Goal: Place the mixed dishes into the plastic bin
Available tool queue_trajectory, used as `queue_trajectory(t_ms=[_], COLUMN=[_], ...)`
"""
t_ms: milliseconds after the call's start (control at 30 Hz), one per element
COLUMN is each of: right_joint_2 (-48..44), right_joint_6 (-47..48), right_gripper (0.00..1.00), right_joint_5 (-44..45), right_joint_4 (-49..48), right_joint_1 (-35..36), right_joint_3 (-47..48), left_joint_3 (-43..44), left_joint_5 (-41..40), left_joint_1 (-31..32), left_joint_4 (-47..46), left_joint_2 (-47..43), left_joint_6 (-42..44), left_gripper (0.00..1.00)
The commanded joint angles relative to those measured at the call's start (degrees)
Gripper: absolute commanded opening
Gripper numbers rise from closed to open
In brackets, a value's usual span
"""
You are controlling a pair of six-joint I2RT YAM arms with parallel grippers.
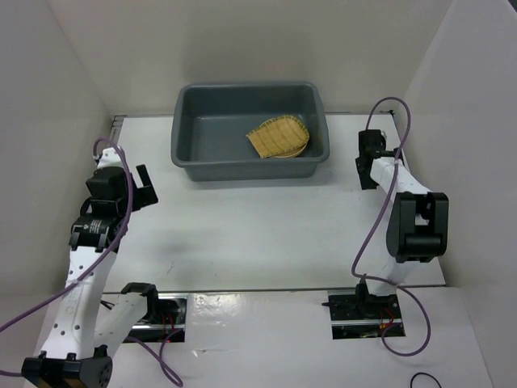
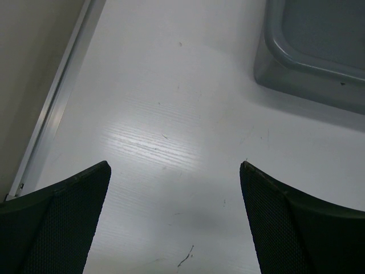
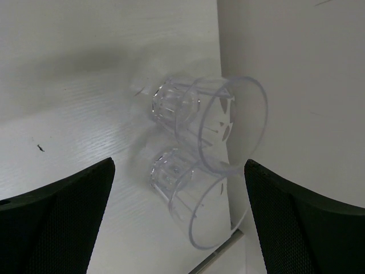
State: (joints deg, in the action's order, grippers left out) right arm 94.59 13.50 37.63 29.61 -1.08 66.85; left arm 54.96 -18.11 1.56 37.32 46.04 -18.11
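Observation:
My right gripper should next go down with open fingers onto one of the clear plastic cups. The cups stand upright below it, near the right edge of the table, away from the bin.
The dark grey plastic bin stands at the back middle of the table. Inside it a woven bamboo tray lies on a yellow-tan plate. Two clear plastic cups stand upright against the right wall, one farther and one nearer. My right gripper hangs open over them, the nearer cup showing between its fingers untouched. My left gripper is open above bare table, left of the bin's corner. From above, the left gripper and right gripper flank the bin.
White walls close in the table on the left, back and right. A metal strip runs along the left table edge. The right wall stands right behind the cups. Purple cables loop off both arms.

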Motion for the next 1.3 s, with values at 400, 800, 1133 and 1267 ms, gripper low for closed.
queue_trajectory(t_ms=[400,800,1133,1267], right_joint_2=[6.4,12.0,13.1,8.4], right_joint_6=[-3.0,-0.6,1.2,3.1], right_gripper=[0.99,0.73,0.04,0.00], right_joint_5=[-4.1,-7.5,-8.6,-11.2], right_joint_4=[-1.7,-4.5,-4.5,-5.0], right_joint_1=[-5.1,-5.1,-5.1,-5.1], right_joint_3=[2.1,5.2,9.0,14.0], left_joint_3=[0.1,0.1,-0.5,-0.5], left_joint_5=[0.6,0.6,0.6,0.6], left_joint_1=[-0.9,-0.9,-0.9,-0.9], left_joint_4=[-1.8,-1.8,-1.8,-1.8], left_joint_2=[0.4,-0.7,-2.4,-2.9], left_joint_6=[0.4,0.4,0.4,0.4], left_gripper=[1.00,1.00,1.00,1.00])
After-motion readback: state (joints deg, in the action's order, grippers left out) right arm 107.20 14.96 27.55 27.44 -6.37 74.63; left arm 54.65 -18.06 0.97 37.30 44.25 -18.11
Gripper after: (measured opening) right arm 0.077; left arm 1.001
